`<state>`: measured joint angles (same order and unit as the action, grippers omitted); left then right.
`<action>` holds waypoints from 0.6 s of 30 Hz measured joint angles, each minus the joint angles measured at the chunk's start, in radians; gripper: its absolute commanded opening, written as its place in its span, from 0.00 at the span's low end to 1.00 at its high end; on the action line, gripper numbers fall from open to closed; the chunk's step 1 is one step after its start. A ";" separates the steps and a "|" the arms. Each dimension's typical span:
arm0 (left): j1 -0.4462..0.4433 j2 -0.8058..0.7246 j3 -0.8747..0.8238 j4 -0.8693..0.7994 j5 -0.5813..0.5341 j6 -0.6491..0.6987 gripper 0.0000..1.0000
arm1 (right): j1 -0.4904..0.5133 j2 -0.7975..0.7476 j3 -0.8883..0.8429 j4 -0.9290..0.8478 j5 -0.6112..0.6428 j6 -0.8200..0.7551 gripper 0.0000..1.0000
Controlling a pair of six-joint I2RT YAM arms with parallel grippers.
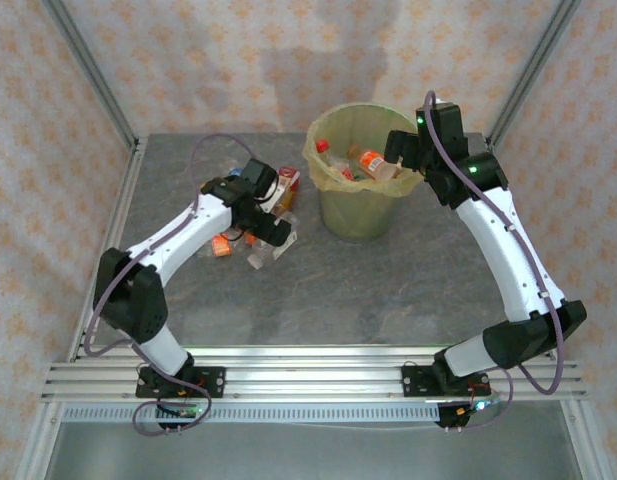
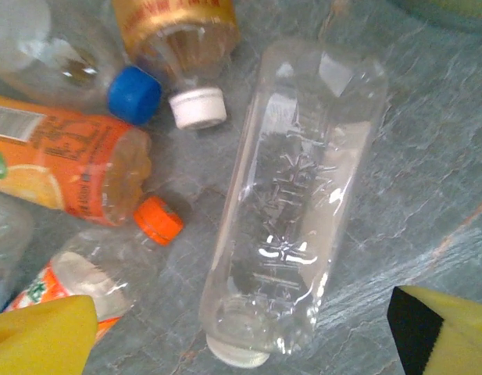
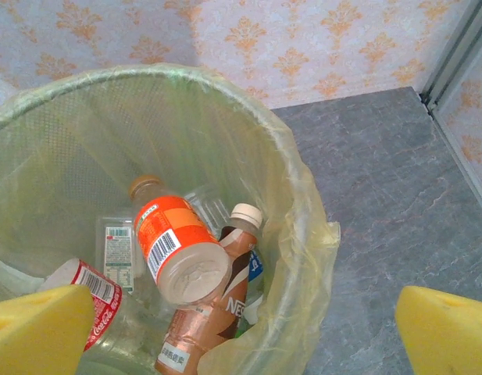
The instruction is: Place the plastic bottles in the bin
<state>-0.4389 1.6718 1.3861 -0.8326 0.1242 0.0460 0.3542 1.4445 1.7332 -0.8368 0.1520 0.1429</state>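
Next, my left gripper comes down onto the clear bottle's middle (image 1: pixel 276 246) (image 2: pixel 291 199), a yellow finger past each long side, as the bottle lies below on the tabletop.
My left gripper (image 2: pixel 244 344) is open and hangs low over a clear bottle (image 2: pixel 295 211) with a pale label on one side, lying on the table, its white cap between my yellow fingertips (image 2: pixel 41 336). Beside it lie an orange-labelled bottle (image 2: pixel 61 168) with an orange cap, a blue-capped bottle (image 2: pixel 133 94) and a white-capped one (image 2: pixel 198 105). This pile (image 1: pixel 258 235) sits left of the bin (image 1: pixel 358 200). My right gripper (image 3: pixel 241 344) is open above the bin's right rim (image 3: pixel 303 234). Inside lie an orange-labelled bottle (image 3: pixel 174 242), a brown one (image 3: pixel 217 305) and a red-labelled one (image 3: pixel 92 293).
The yellowish bag (image 3: pixel 323 242) folds over the bin's rim. Grey stone-look tabletop (image 1: pixel 388 290) stretches between the arms. Metal frame posts (image 1: pixel 88 70) and patterned walls close in the back and sides.
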 measured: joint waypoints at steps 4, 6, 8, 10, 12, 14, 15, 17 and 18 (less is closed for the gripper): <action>-0.011 0.061 -0.008 0.024 0.000 -0.013 0.94 | 0.000 0.000 0.000 0.000 0.001 0.004 0.99; -0.014 0.085 -0.008 0.037 -0.001 -0.020 0.94 | 0.000 0.000 0.000 0.000 0.002 0.005 0.99; -0.018 0.104 -0.008 0.045 -0.004 -0.023 0.94 | 0.000 0.000 0.000 0.000 0.002 0.005 0.99; -0.019 0.126 -0.010 0.051 -0.009 -0.024 0.91 | 0.000 0.000 0.000 0.000 0.002 0.007 0.99; -0.019 0.143 -0.017 0.063 -0.010 -0.024 0.89 | 0.000 0.000 -0.002 0.000 0.002 0.007 0.99; -0.019 0.158 -0.027 0.070 -0.012 -0.028 0.87 | 0.000 0.000 -0.003 0.001 0.002 0.007 0.99; -0.019 0.165 -0.032 0.074 -0.013 -0.028 0.86 | 0.000 0.000 -0.004 0.000 0.002 0.007 0.99; -0.019 0.175 -0.040 0.077 -0.020 -0.031 0.81 | 0.000 0.000 -0.007 0.001 0.002 0.007 0.99; -0.019 0.180 -0.041 0.079 -0.023 -0.033 0.77 | 0.000 0.000 -0.008 0.001 0.002 0.007 0.99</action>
<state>-0.4583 1.8515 1.3449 -0.7540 0.1013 0.0132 0.3542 1.4445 1.7252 -0.8360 0.1535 0.1501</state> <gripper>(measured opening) 0.821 0.992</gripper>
